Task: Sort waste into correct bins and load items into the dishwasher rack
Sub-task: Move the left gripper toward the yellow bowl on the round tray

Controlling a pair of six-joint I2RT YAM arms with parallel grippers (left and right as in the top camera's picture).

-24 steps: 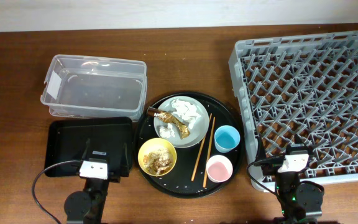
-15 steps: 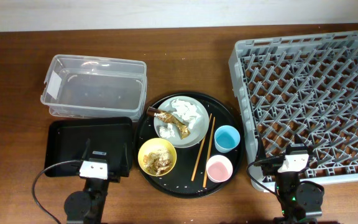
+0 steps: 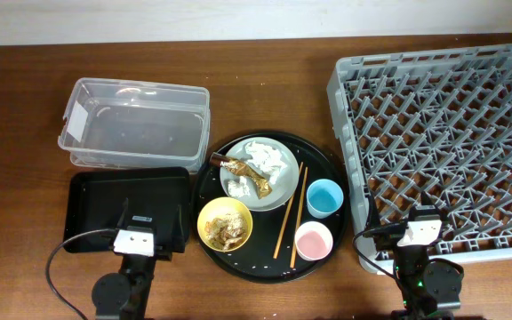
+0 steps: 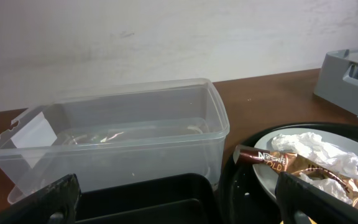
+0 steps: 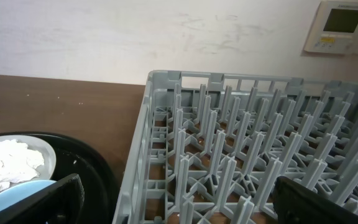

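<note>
I should swing my left gripper over to the yellow bowl [image 3: 204,217] next, tilt down and lower onto its chopstick-side rim [image 3: 251,226], because the bowl is to the right in the overhead view.
A grey plate [image 3: 283,189] on the round black tray [image 3: 327,169] holds crumpled white tissue [image 3: 267,160] and a gold-brown foil wrapper [image 3: 243,172]; both also show in the left wrist view, tissue [image 4: 312,149] and wrapper [image 4: 291,165]. A yellow bowl [image 3: 204,217] holds brownish food scraps [image 3: 228,230]. Two chopsticks [image 3: 292,213], a light-blue cup [image 3: 324,197] and a pink cup [image 3: 314,241] lie on the same tray. The clear tub [image 3: 135,124] and shallow black tray [image 3: 96,204] are at left. The grey rack [image 3: 443,142] is at right. My left gripper [image 4: 179,211] and right gripper [image 5: 179,205] are open and empty.
The brown wooden table [image 3: 16,89] runs to a pale wall at the back. A black cable [image 3: 56,267] loops beside the left arm base. A wall thermostat [image 5: 344,25] shows in the right wrist view.
</note>
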